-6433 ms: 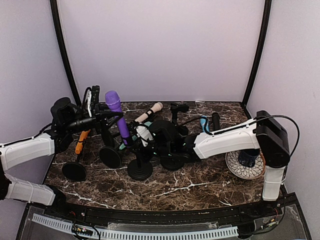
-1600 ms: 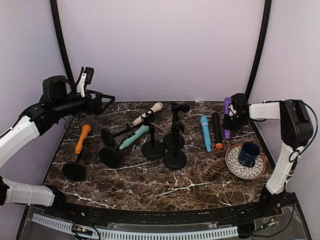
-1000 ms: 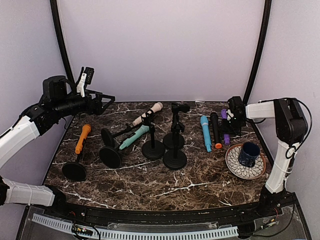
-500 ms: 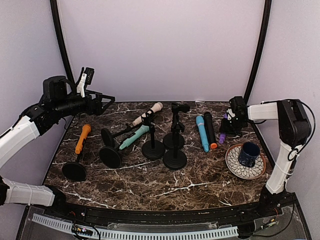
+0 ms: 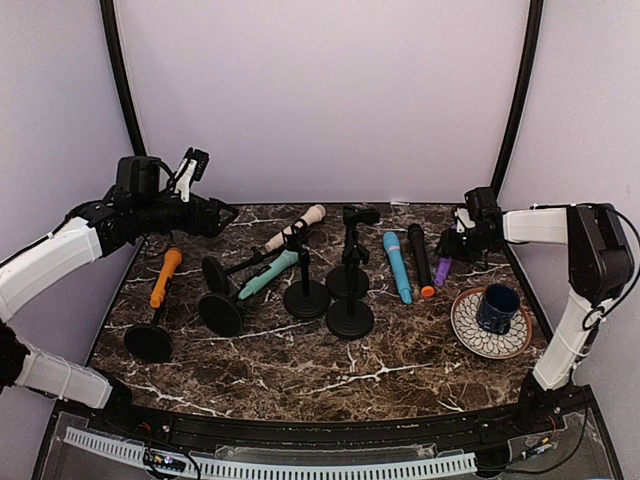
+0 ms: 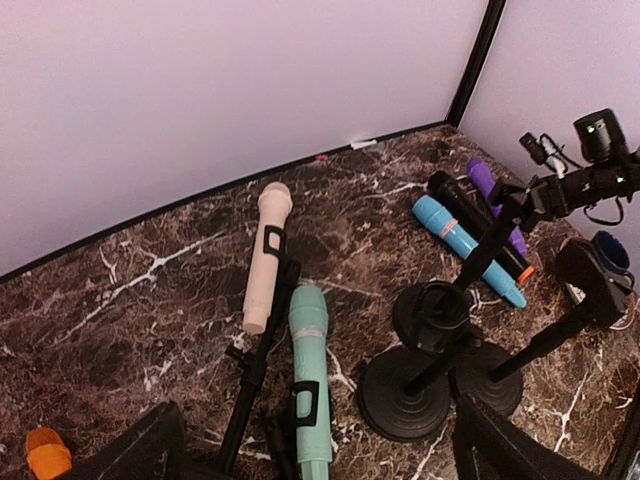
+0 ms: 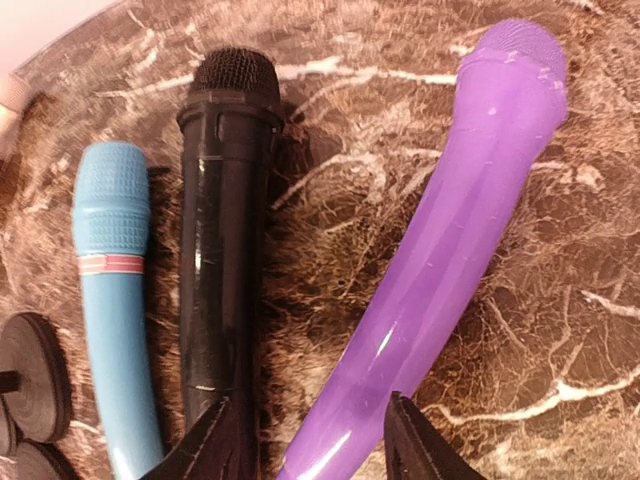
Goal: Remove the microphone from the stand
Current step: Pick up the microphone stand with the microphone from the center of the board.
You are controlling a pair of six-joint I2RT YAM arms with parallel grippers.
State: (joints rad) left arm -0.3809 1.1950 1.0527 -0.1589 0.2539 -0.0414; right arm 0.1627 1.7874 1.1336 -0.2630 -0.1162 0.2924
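My left gripper is to tilt downward and go down next onto the bare black pole (image 5: pixel 242 266) (image 6: pixel 244 402) of the cream microphone's tipped stand, because that microphone is still clipped to it.
The purple microphone (image 7: pixel 450 230) lies flat on the marble at the far right (image 5: pixel 443 270), beside a black microphone (image 7: pixel 220 250) and a blue one (image 7: pixel 115 300). My right gripper (image 7: pixel 315 440) straddles its handle end, jaws open, with a gap on the left side. Three empty upright stands (image 5: pixel 350 318) are at mid-table. My left gripper (image 5: pixel 222 214) hovers open above the back left. Below it, a cream microphone (image 6: pixel 266 255) and a teal microphone (image 6: pixel 311 385) sit clipped in tipped stands.
An orange microphone (image 5: pixel 164 276) on a tipped stand lies at the left. A patterned plate (image 5: pixel 490 340) carrying a dark blue mug (image 5: pixel 497 306) sits at the right, just in front of the right gripper (image 5: pixel 458 243). Walls close in the back and sides.
The right gripper has shifted near the right wall and its jaws have eased apart. The blue and black microphones have slid a little left. The left arm has swung slightly right.
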